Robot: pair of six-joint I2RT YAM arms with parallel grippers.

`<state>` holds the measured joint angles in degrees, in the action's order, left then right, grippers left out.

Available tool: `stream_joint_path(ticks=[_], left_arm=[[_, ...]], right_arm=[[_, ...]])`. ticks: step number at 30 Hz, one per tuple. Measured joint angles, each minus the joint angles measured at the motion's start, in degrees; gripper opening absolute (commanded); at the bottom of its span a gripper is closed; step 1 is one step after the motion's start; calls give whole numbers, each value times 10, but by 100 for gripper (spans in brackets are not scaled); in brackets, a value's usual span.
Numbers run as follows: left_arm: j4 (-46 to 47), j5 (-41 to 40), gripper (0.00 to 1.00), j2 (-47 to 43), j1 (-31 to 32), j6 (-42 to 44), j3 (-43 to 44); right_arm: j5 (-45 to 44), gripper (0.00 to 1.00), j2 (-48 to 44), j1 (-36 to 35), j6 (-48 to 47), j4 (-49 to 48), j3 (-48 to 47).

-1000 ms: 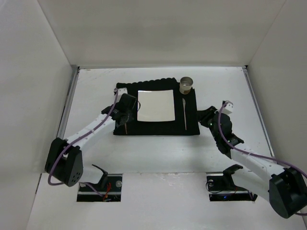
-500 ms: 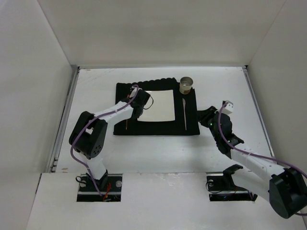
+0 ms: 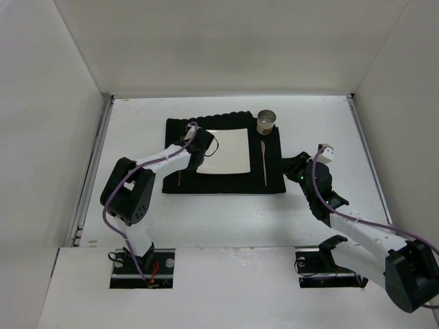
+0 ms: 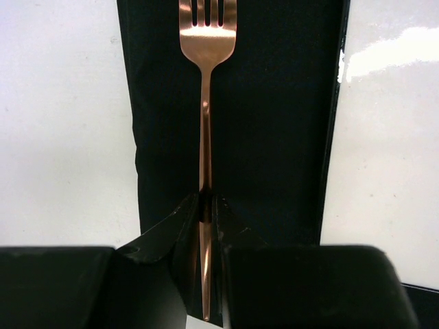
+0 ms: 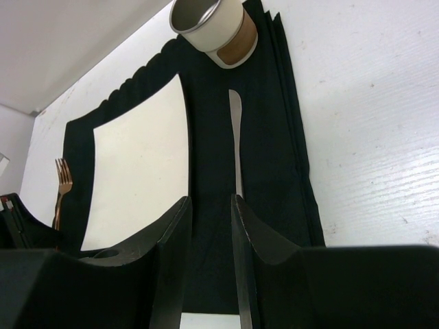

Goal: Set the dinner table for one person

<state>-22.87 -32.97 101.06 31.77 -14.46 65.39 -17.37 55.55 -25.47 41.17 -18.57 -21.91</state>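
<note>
The copper fork is already lined up straight beside the white square plate (image 3: 223,151), but still held above the mat. My left gripper needs to move down slightly onto the mat's black strip next and let go of the fork's handle.
A copper fork (image 4: 206,89) runs along the left strip of the black mat (image 3: 274,175), tines pointing to the far side. My left gripper (image 4: 206,199) is shut on its handle, near the mat's front edge. Whether the fork rests on the mat or hangs just above it I cannot tell. From above, the fork (image 3: 180,177) shows left of the white square plate (image 3: 223,151). A knife (image 3: 264,161) lies right of the plate and a cup (image 3: 266,122) stands at the mat's far right corner. My right gripper (image 3: 296,168) hovers open and empty over the dinner table (image 3: 226,219), beside the mat's right edge.
White walls close the table in on the left, right and back. In the right wrist view the cup (image 5: 212,27), knife (image 5: 236,137) and plate (image 5: 140,164) lie ahead of the right gripper (image 5: 209,199). Both arm bases sit at the near edge.
The left arm has changed posture: its elbow swung right and farther back, and its wrist swung right to the plate's left edge. The fork stays on the left strip. The right arm is still.
</note>
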Motion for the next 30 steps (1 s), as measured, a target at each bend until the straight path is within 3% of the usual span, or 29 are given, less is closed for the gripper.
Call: stream_joint_path(ticks=[24, 30], left_arm=[[38, 23, 11, 44, -19, -7, -1], [43, 19, 30, 43, -19, -8, -4]], right_arm=[[0, 36, 10, 0, 0, 0, 0], [0, 36, 3, 0, 0, 0, 0]])
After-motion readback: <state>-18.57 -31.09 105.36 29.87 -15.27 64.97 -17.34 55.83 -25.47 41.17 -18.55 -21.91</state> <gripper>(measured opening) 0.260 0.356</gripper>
